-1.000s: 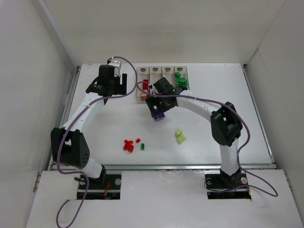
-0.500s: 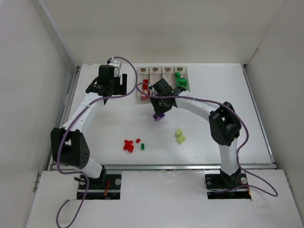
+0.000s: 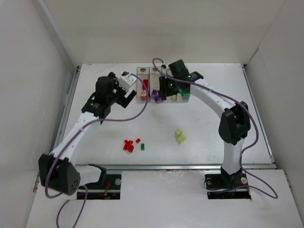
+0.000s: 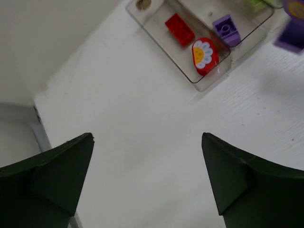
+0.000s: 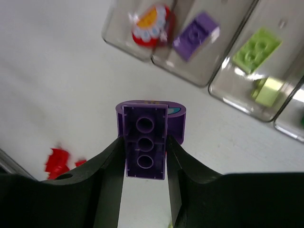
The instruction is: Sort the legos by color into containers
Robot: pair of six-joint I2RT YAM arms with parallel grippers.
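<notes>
My right gripper needs to move outward and down next, to release the purple lego inside the second bin point(image 3: 155, 81) point(image 5: 216, 12), which is outward of the gripper and has a purple lego in it.
My right gripper point(image 5: 146, 142) is shut on a purple lego point(image 5: 145, 147), a long brick joined to a rounded purple piece. It hangs over the table just short of the near end of the clear containers point(image 5: 211, 61). In the top view that gripper point(image 3: 159, 92) and its lego point(image 3: 156, 95) are at the second bin of the containers point(image 3: 155, 71). The bins hold a red flower-printed lego point(image 5: 151, 26), a purple lego point(image 5: 194, 35) and a yellow-green lego point(image 5: 256, 47). My left gripper point(image 4: 147, 137) stands open over bare table left of the containers point(image 4: 156, 28), with nothing between its fingers.
Loose legos lie near the table's front: red ones point(image 3: 128, 145), a green one point(image 3: 142, 147) and yellow-green ones point(image 3: 180, 137). Green legos point(image 3: 183, 89) fill the rightmost bin. White walls enclose the table on three sides.
The right gripper closed on the purple lego and carried it from mid-table up to the bins. The left gripper swung toward the containers and stayed wide open.
</notes>
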